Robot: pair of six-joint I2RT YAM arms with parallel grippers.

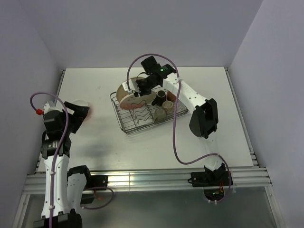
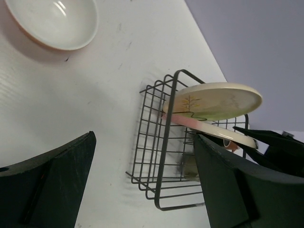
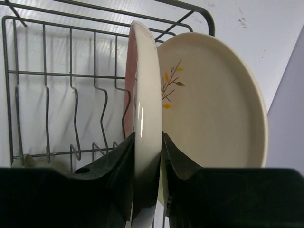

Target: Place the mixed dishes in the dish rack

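Observation:
The bowl stands with its opening up, so next my left gripper should lower its open fingers to the orange-outside white bowl (image 2: 54,21) below and straddle the bowl's near rim (image 2: 35,40).
The black wire dish rack (image 1: 142,116) stands mid-table. My right gripper (image 3: 148,142) is loosening on the rim of the pink-tinted plate (image 3: 145,85), set on edge in the rack's far left end (image 1: 127,93). The green-tinted plate (image 3: 213,109) with a sprig mark stands right behind it. Small mugs (image 1: 162,105) sit at the rack's right end. My left gripper (image 2: 142,190) is open and empty, beside the orange-outside white bowl (image 2: 54,21) on the table at the left (image 1: 83,108). No clear glass shows.
The left wrist view shows both plates (image 2: 213,100) tilted over the rack (image 2: 161,156), with an olive mug (image 2: 190,167) inside it. The rack's wavy dividers (image 3: 73,109) stand bare in front of the plates. Walls enclose the table.

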